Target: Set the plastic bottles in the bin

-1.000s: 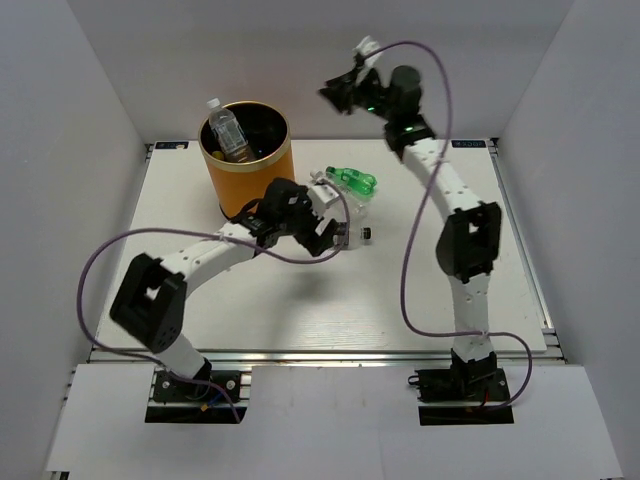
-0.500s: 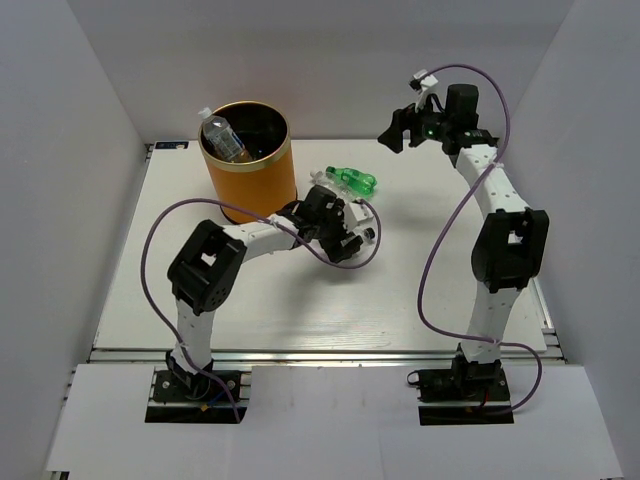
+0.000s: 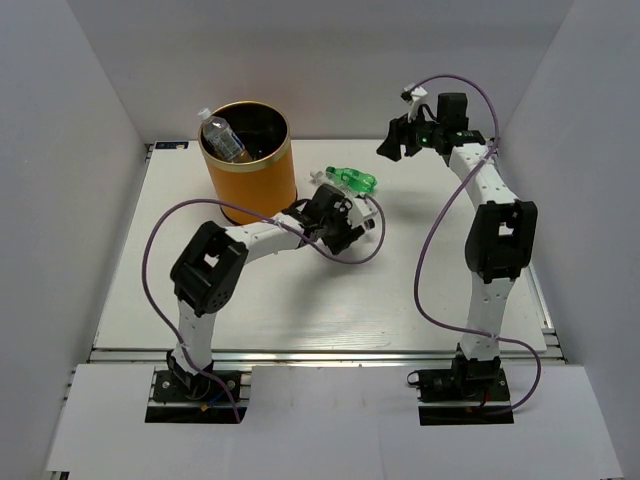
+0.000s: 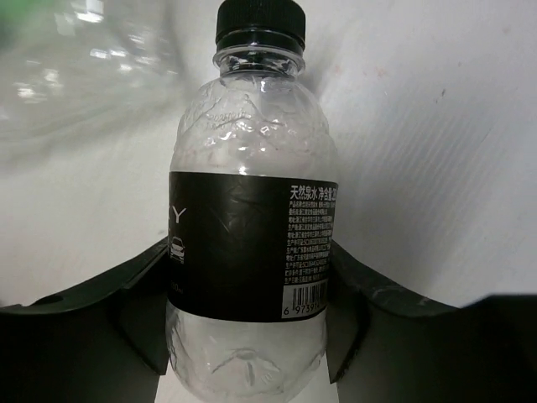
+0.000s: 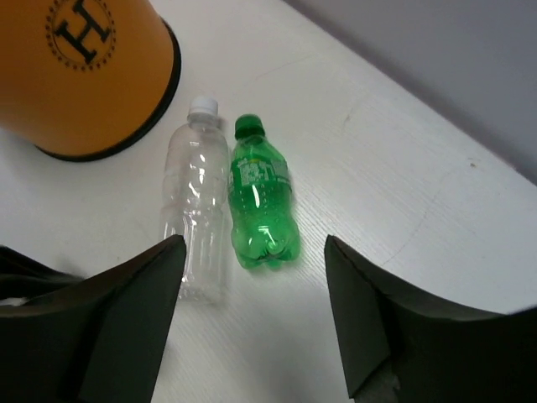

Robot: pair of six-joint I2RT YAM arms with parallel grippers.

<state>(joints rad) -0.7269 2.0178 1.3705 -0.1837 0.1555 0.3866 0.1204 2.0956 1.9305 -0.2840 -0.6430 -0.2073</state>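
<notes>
The bin stands tall, so my left gripper will rise next and move outward, to the left in the top view, over the bin's opening (image 3: 260,132) to let go of the bottle.
In the left wrist view a clear bottle (image 4: 252,168) with a black label and black cap fills the frame, and my left gripper (image 4: 249,277) is shut on its lower body, both fingers pressing its sides. From above, that gripper (image 3: 352,222) is low over the table, right of the orange bin (image 3: 248,170). A clear bottle (image 3: 222,138) leans inside the bin. My right gripper (image 3: 400,135) hangs open and empty in the air near the back. Below it lie a green bottle (image 5: 262,201) and a clear white-capped bottle (image 5: 197,210), side by side, caps toward the bin (image 5: 84,67).
White walls enclose the table on three sides. The green bottle (image 3: 352,180) lies just behind the left gripper. Purple cables loop beside both arms. The right gripper (image 5: 252,243) is well above the table.
The left arm reached right and its jaws closed on the black-label bottle. The right arm swung from beside the bin to the back right. The bottle in the bin settled lower.
</notes>
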